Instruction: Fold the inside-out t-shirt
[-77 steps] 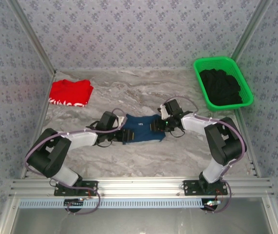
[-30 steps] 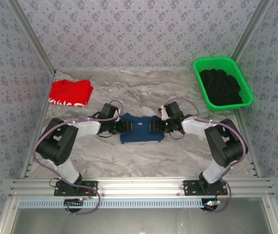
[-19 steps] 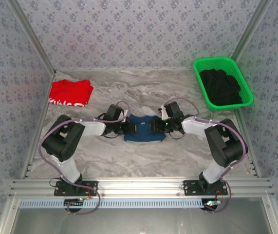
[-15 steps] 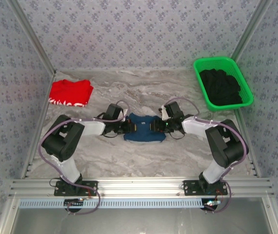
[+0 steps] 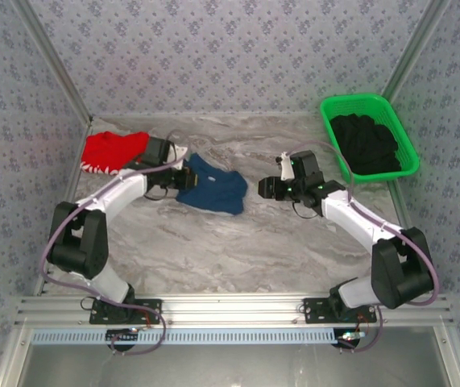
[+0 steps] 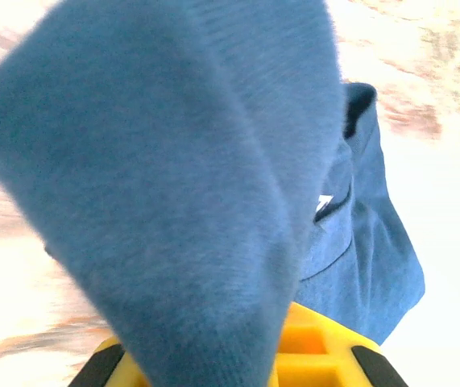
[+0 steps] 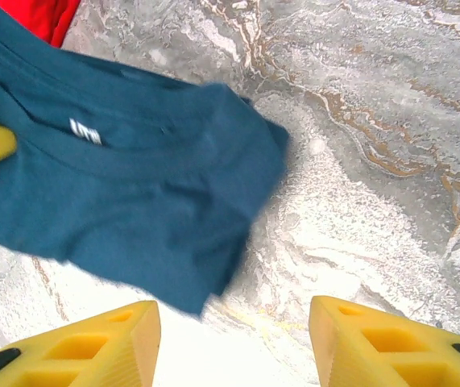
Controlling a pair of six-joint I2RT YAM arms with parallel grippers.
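My left gripper carries the shirt outward, away from the basket, and releases it on top of the red garment (image 5: 115,151) beside the gripper next, since the shirt is already folded.
The inside-out t-shirt (image 5: 211,187) is a folded navy bundle lying left of the table's middle. My left gripper (image 5: 180,179) is shut on its left edge. In the left wrist view the navy cloth (image 6: 173,177) drapes over my yellow fingers (image 6: 326,348), and a white tag (image 6: 324,203) peeks out. My right gripper (image 5: 264,188) stands open a little to the right of the shirt, apart from it. In the right wrist view its gripper (image 7: 234,326) has only bare table between the fingers, and the shirt (image 7: 117,193) with its tag (image 7: 84,131) lies ahead.
A red folded garment (image 5: 113,151) lies just left of the left gripper, close to the shirt. A green basket (image 5: 358,101) with black clothing (image 5: 365,141) stands at the back right. Patterned walls close in the marble table (image 5: 238,250).
The left gripper shut on the shirt's left edge and dragged it left and back toward the red garment. The right gripper let go, opened and drew back to the right.
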